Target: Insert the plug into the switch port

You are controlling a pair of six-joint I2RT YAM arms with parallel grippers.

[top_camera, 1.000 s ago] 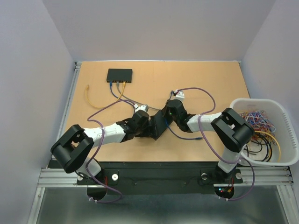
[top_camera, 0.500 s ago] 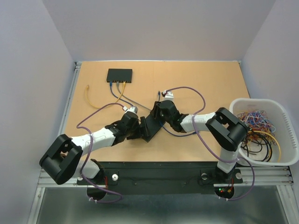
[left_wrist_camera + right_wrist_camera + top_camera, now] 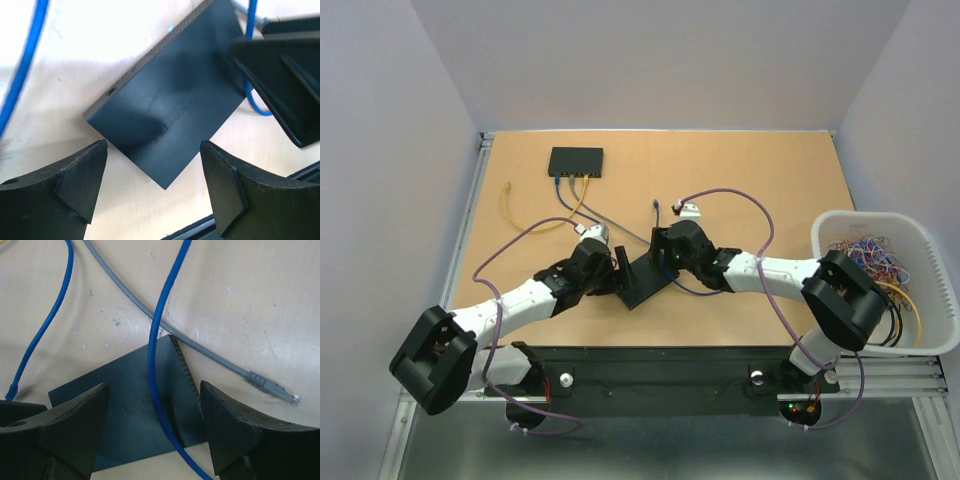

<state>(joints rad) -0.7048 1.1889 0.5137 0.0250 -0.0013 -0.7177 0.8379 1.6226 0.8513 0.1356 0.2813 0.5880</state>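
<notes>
My right gripper will move outward along the loose blue cable and then down onto its far plug (image 3: pixel 656 204), because its fingers are only around the cable's middle.
A dark flat switch (image 3: pixel 642 285) lies on the table between my two grippers. My left gripper (image 3: pixel 153 150) stands open over the switch's (image 3: pixel 165 115) near corner and touches nothing. My right gripper (image 3: pixel 153 387) is open above the switch (image 3: pixel 135 410). A blue cable (image 3: pixel 157 365) runs across the switch top between its fingers, loose. A grey cable ends in a plug (image 3: pixel 270 387) lying on the wood right of the switch. A second blue cable's end (image 3: pixel 11 389) lies at the left. The switch's ports are hidden.
A second black switch (image 3: pixel 576 161) with cables plugged in sits at the back left. A yellow cable (image 3: pixel 510 210) is plugged into it. A white basket (image 3: pixel 880 215) of cables stands at the right edge. The black rail runs just past the switch's near corner.
My right gripper has opened. Both arms have swung left and toward the near edge, and the dark switch between them has slid slightly left and nearer.
</notes>
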